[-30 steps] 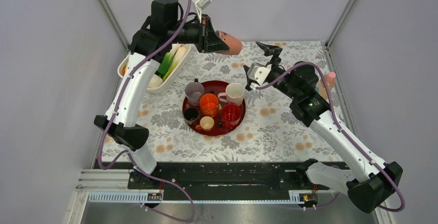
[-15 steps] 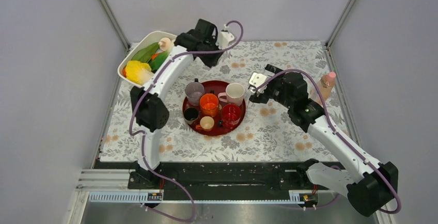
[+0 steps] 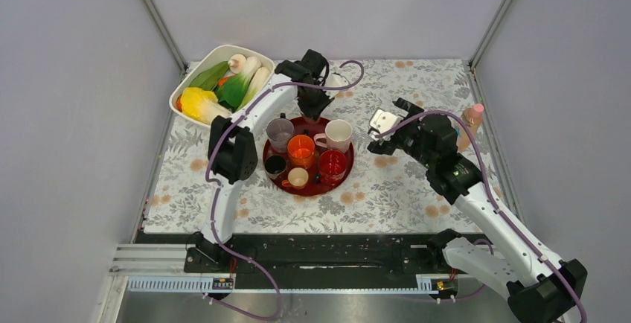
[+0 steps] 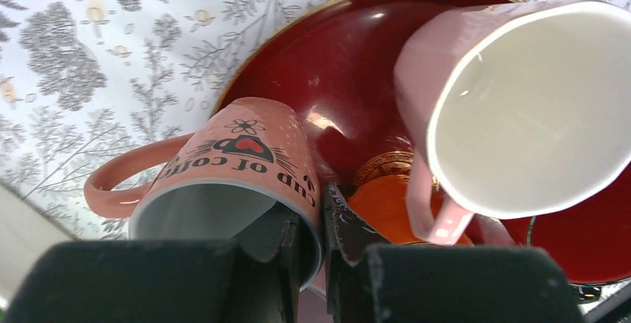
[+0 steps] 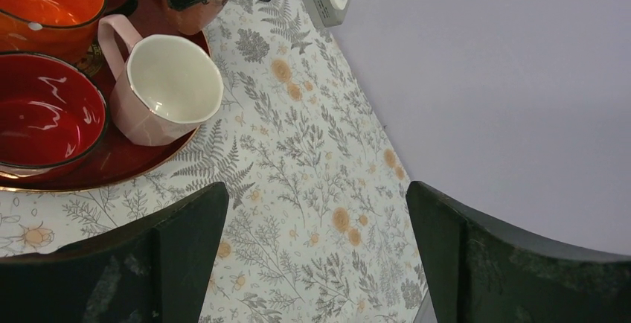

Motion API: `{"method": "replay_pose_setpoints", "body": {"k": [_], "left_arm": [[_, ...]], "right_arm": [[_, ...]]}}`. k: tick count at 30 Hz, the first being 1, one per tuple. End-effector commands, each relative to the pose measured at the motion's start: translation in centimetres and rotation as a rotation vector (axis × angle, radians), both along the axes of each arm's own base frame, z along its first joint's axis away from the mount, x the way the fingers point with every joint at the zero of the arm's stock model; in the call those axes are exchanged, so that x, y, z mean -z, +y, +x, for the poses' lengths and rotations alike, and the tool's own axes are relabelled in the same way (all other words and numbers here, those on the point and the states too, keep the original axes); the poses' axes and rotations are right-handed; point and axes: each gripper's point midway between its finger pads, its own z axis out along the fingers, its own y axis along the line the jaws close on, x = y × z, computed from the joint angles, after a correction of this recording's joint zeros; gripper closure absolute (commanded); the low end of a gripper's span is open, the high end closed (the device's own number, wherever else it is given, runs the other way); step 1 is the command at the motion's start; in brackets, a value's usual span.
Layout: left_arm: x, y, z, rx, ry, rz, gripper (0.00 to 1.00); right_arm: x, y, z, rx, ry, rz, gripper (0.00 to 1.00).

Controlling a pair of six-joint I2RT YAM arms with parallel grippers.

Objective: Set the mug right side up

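My left gripper lowers the mug slightly back, base first, onto the empty far part of the tray next, then releases the mug's rim.
A salmon-pink mug [image 4: 238, 152] printed "cup of coffee" hangs in my left gripper [image 4: 311, 222]. The gripper is shut on its rim, one finger inside and one outside. The mug's mouth faces the wrist camera, its base points down at the back edge of the red tray [image 4: 327, 92], and its handle sticks out sideways. In the top view my left gripper [image 3: 315, 103] covers the mug. A bit of the mug [image 5: 195, 9] shows in the right wrist view. My right gripper [image 5: 316, 248] is open and empty over the flowered cloth, right of the tray [image 3: 344, 176].
The tray holds a pale pink mug [image 3: 338, 134], an orange cup [image 3: 301, 148], a red cup [image 3: 332, 165], a grey cup [image 3: 280, 131] and two small cups. A white bowl [image 3: 223, 49] of vegetables stands back left. A bottle [image 3: 470, 120] stands at the right edge.
My left arm has swung down from high at the back, bringing the mug to the tray's back edge. My right gripper has drifted slightly right and lower.
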Motion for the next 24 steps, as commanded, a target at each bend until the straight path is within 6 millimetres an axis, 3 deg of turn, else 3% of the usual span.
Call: {"method": "replay_pose_setpoints", "body": {"k": [1,6,11,12,14,20,24], "left_arm": [[0.2,-1.7,-1.1,0.034,0.035,-0.044,1.0],[2.6,-1.3,-1.5,0.03,0.071,0.014,1.0],[3.5,-1.5,-1.4,0.027,0.082,0.015,1.0],[3.7,-1.4,-1.4,0.026,0.086,0.017,0.99],[3.8,-1.4,-1.5,0.024,0.093,0.017,0.87],[0.9,-1.8,-1.5,0.019,0.051,-0.033,0.55],[-2.2,-1.3,-0.9,0.012,-0.033,-0.049,0.48]], "right_arm": [[0.3,-0.6,-0.3,0.025,0.01,0.011,0.01],[0.1,-0.7,-0.5,0.025,0.007,0.013,0.0],[0.1,-0.8,-0.7,0.022,0.006,0.008,0.01],[0.1,-0.8,-0.7,0.023,0.007,0.008,0.0],[0.1,-0.9,-0.7,0.026,0.006,0.007,0.0],[0.0,-0.6,-0.7,0.018,0.011,0.015,0.01],[-0.2,-0.6,-0.5,0.027,0.016,0.029,0.0]]}}
